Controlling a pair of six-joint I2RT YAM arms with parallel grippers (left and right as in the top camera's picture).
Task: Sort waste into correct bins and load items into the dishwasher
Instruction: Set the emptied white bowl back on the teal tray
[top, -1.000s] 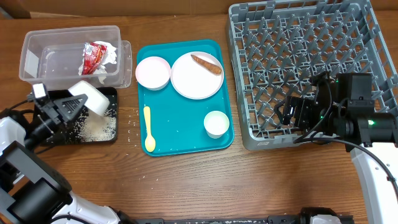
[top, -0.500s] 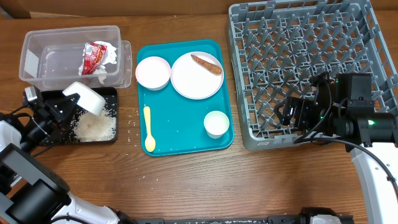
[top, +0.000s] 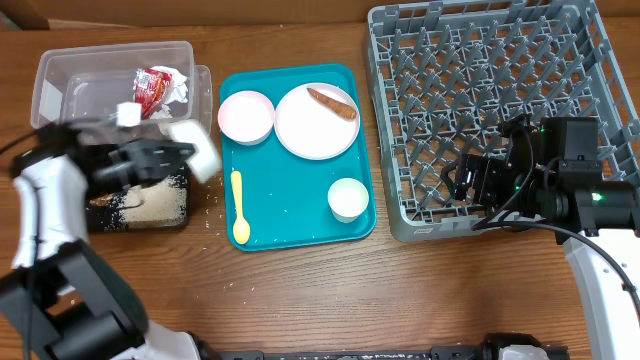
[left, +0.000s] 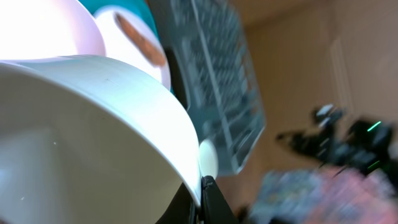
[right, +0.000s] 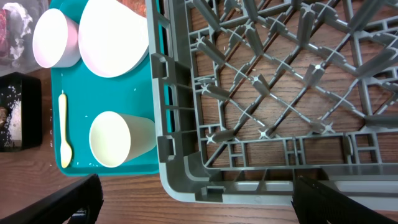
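Note:
My left gripper will swing over the teal tray next, turn the tipped bowl level and lower it beside the yellow spoon, where the tray is empty.
My left gripper (top: 180, 155) is shut on the rim of a white bowl (top: 200, 155), which is blurred, off the surface between the black tray (top: 178, 218) and the teal tray. In the left wrist view the bowl (left: 74, 137) fills the left side and the gripper (left: 200, 202) pinches its edge. Loose white rice (top: 158, 205) and a brown lump (top: 100, 200) lie in the black tray. The clear tub (top: 70, 100) holds crumpled paper with a red wrapper (top: 155, 85). My right gripper (right: 199, 211) stands open over the front left corner of the grey dish rack (top: 480, 60).
On the teal tray (top: 290, 215) sit a white bowl (top: 246, 117), a plate (top: 310, 130) with a brown sausage (top: 332, 102), a small cup (top: 348, 199) and a yellow spoon (top: 239, 208). A few rice grains lie on the wood beside the black tray.
My left arm has swung the bowl rightward from over the black tray to its right end, near the teal tray's left edge. The right arm has not moved.

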